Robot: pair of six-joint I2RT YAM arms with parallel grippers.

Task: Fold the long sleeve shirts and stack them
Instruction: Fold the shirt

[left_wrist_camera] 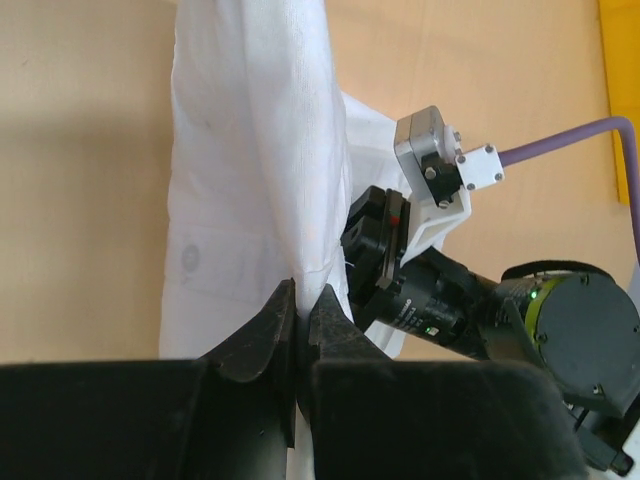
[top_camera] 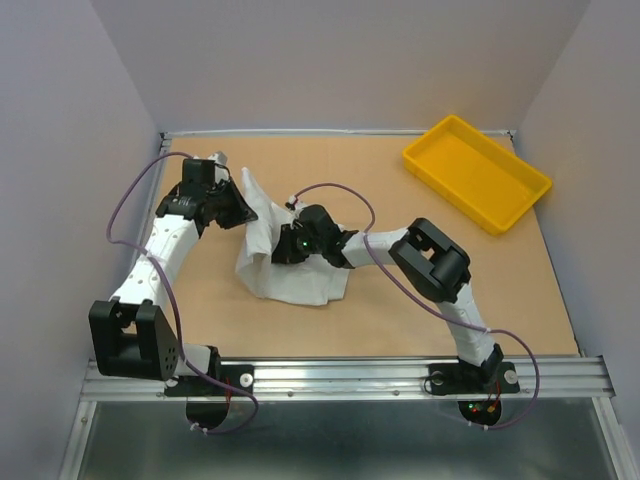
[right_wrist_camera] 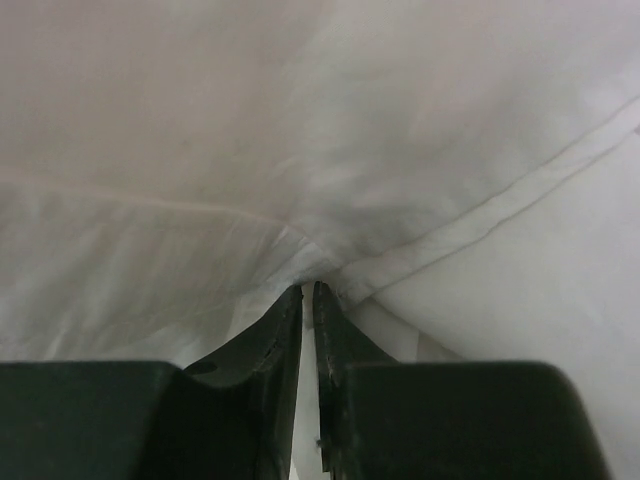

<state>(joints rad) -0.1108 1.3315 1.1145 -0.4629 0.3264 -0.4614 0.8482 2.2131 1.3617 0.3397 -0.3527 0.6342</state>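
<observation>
I should next move my left gripper to the right in the top view, then down over the shirt's tray-side part [top_camera: 326, 281] [left_wrist_camera: 374, 142], and let go of the shirt's fold there, because that part is uncovered.
One white long sleeve shirt [top_camera: 290, 275] lies bunched in the middle of the table, its left part lifted into a raised fold [top_camera: 258, 205]. My left gripper [top_camera: 240, 205] is shut on that raised fold, seen in the left wrist view [left_wrist_camera: 303, 292] with white cloth [left_wrist_camera: 250, 150] pinched between the jaws. My right gripper [top_camera: 283, 250] is over the shirt's middle, holding nothing; in the right wrist view [right_wrist_camera: 308, 290] the jaws stand slightly apart and white cloth [right_wrist_camera: 300, 130] fills the frame. Collar, buttons and sleeves are hidden in the folds.
A yellow rectangular tray [top_camera: 476, 172] stands at the back right of the brown table [top_camera: 400, 310]. Grey walls close in the left, back and right. A metal rail [top_camera: 350, 378] runs along the near edge. The right arm's wrist [left_wrist_camera: 450, 300] is close beside the left gripper.
</observation>
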